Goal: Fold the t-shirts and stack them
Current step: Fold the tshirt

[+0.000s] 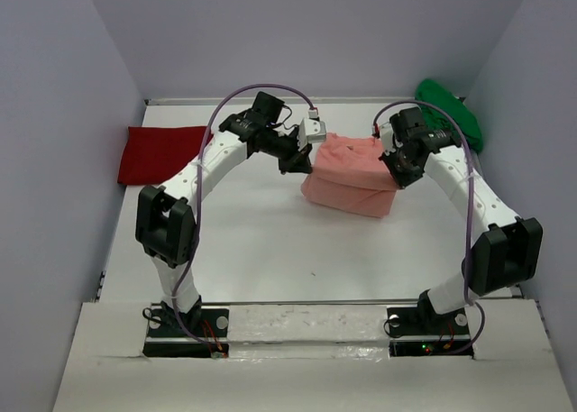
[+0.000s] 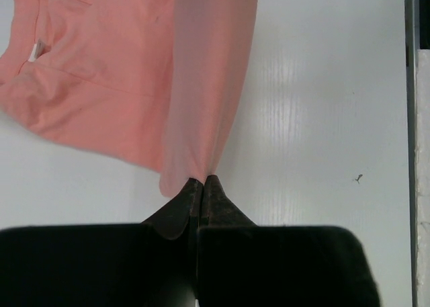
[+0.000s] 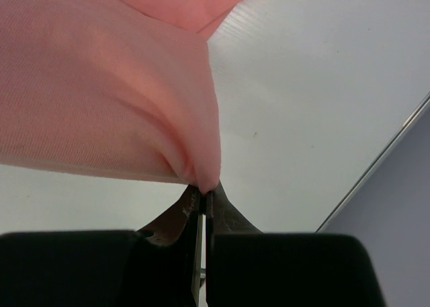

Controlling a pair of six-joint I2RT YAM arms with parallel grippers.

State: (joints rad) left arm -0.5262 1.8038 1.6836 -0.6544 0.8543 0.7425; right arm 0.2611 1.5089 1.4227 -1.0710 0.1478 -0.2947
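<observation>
The shirt's pinched edge will be carried outward by my left gripper and let go by the shirt's far end [image 1: 334, 144] [image 2: 28, 52], because that end is farther outward than the gripper.
The salmon-pink t-shirt [image 1: 353, 173] hangs partly folded between both grippers near the table's middle back. My left gripper [image 1: 300, 162] is shut on its left edge; the left wrist view shows the cloth [image 2: 201, 85] pinched at the fingertips [image 2: 202, 181], with the rest of the shirt lying below. My right gripper [image 1: 394, 171] is shut on its right edge; the right wrist view shows a fold of cloth [image 3: 107, 92] pinched at the tips [image 3: 203, 189]. The deep red t-shirt [image 1: 160, 153] lies folded at the far left. The bright green t-shirt [image 1: 451, 112] lies bunched at the back right.
White table [image 1: 270, 250] bounded by grey walls at the left, back and right. The arm bases [image 1: 185, 326] sit at the near edge.
</observation>
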